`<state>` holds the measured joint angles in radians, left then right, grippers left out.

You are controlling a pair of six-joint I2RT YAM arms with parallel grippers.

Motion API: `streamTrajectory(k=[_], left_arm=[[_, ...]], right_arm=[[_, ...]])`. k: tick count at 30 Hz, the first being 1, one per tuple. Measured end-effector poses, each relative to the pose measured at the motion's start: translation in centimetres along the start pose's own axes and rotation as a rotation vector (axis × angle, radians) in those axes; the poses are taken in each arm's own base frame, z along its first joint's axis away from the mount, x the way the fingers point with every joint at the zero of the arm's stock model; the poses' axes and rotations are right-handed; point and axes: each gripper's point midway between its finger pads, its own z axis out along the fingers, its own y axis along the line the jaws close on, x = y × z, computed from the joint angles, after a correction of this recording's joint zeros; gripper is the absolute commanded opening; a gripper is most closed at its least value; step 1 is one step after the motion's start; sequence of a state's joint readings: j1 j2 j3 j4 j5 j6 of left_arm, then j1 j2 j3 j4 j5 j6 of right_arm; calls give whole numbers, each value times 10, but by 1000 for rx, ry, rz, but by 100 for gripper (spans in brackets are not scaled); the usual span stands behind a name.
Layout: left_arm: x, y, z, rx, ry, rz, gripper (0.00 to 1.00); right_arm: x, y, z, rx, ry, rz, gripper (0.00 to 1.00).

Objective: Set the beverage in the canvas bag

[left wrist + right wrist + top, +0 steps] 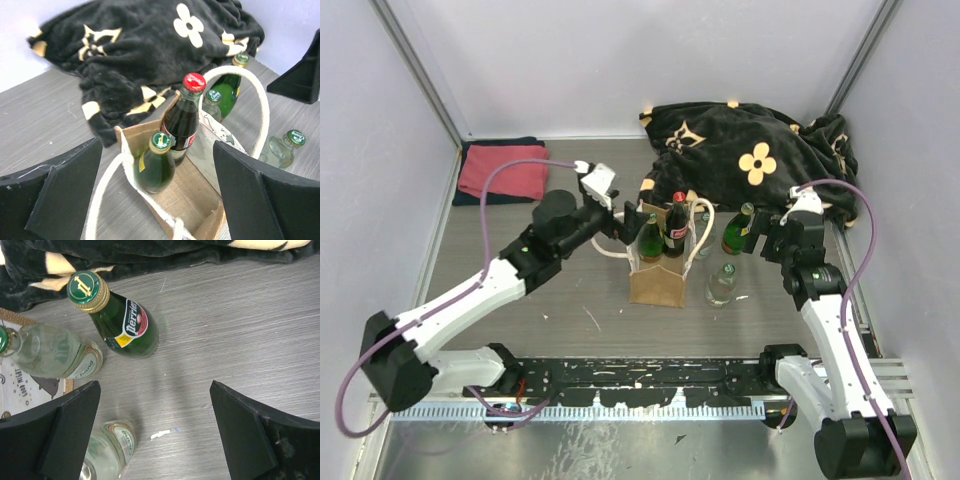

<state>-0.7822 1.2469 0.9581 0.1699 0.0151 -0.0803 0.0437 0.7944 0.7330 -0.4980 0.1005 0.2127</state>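
Note:
The bottle stands outside the bag (658, 285), so I need to move my right gripper to the left in the top view next, and down around the neck of the Perrier bottle (742, 218).
The tan canvas bag (658, 285) stands upright at the table's middle, with cream handles. Inside it stand a green bottle (651, 238) and a dark cola bottle with a red cap (677, 224). My left gripper (623, 222) is open and empty, hovering at the bag's left top. In the left wrist view, the bag (200, 195), the green bottle (156, 167) and the cola bottle (181, 125) lie between the spread fingers of the left gripper (157, 200). My right gripper (757, 237) is open and empty beside a green Perrier bottle (738, 230) (122, 322).
Two clear bottles stand right of the bag, one close to it (705, 238) (55, 355) and one nearer the front (721, 283) (107, 450). A black flowered blanket (750, 150) lies at the back right. A folded red towel (503, 170) lies at the back left.

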Motion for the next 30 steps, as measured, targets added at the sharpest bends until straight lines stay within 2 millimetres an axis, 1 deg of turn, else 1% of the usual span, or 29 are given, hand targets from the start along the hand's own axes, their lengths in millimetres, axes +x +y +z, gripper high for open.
streamTrajectory(k=[4,6,9,11,14,16,20,25,30], left_arm=[[-26,11,-32,-52,-44,-16,99],[-29,17,-43,-76,-40,-35,99],[-16,32,-51,-127,15,-76,98],[-1,43,-53,-163,73,-106,98],[14,52,-57,-198,127,-134,98],[17,53,-58,-202,140,-142,98],[22,52,-60,-206,161,-153,98],[27,54,-61,-213,171,-156,98],[37,57,-60,-222,194,-159,98]], right_arm=[[-1,3,13,-2,19,-2,89],[-5,7,17,-19,14,-1,89],[-13,12,19,-41,-8,1,89],[-17,13,19,-47,-23,-2,89],[-24,15,22,-57,-50,-17,89],[-27,17,25,-65,-58,-26,89],[-29,21,40,-79,-65,-42,89],[-26,26,59,-92,-59,-54,88],[-24,38,74,-111,-74,-78,82]])
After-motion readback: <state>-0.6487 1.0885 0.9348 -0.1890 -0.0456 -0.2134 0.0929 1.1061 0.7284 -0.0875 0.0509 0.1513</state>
